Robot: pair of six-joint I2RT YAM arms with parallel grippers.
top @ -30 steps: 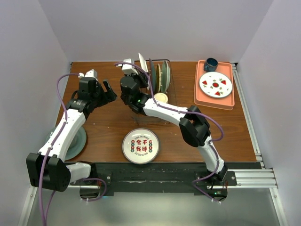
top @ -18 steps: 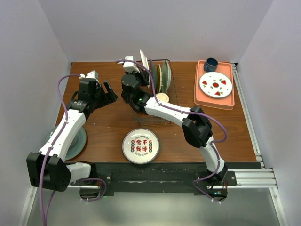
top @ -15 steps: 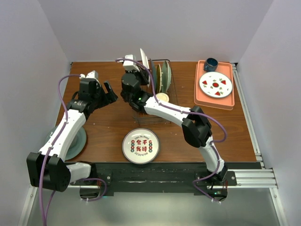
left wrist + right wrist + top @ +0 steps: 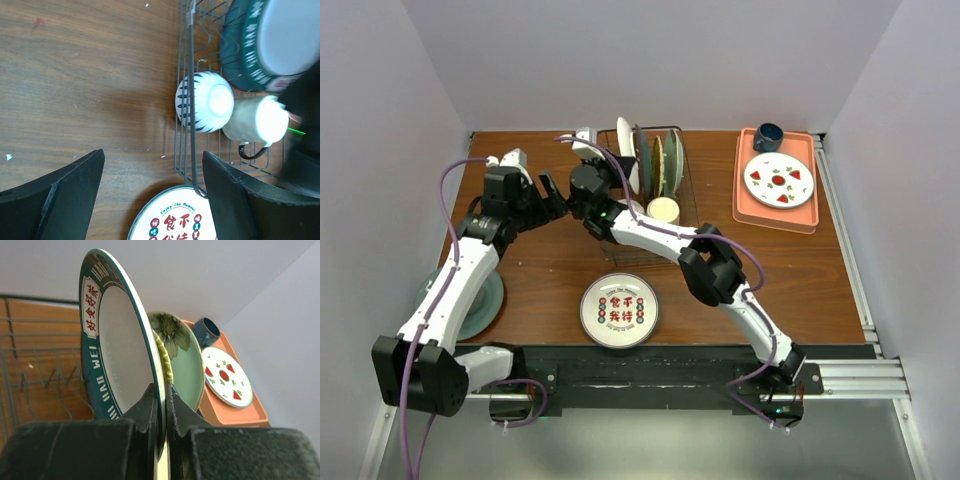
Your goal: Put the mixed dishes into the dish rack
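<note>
My right gripper holds the white plate upright, in line with the standing plates. It will lower the plate next toward the rack's wires beside them.
The wire dish rack [image 4: 670, 215] stands at the table's back middle. My right gripper [image 4: 607, 172] is shut on the white plate with a dark patterned rim [image 4: 626, 150], holding it upright on edge at the rack's left end. In the right wrist view the gripper [image 4: 165, 405] pinches that plate's rim [image 4: 95, 340], with the pale green flower plate [image 4: 182, 352] standing behind it. The left wrist view shows the rack [image 4: 190, 90] holding the striped bowl [image 4: 204, 101] and the cream mug [image 4: 255, 119]. My left gripper [image 4: 552, 193] is open and empty, left of the rack.
A round plate with red characters [image 4: 619, 310] lies near the front middle. A teal plate [image 4: 485, 300] lies under my left arm. An orange tray [image 4: 748, 205] at the back right holds a watermelon-print plate [image 4: 779, 180] and a blue mug [image 4: 767, 136].
My right arm has swung its elbow to the left and lowered the held plate into the rack's left end. My left arm has hardly moved.
</note>
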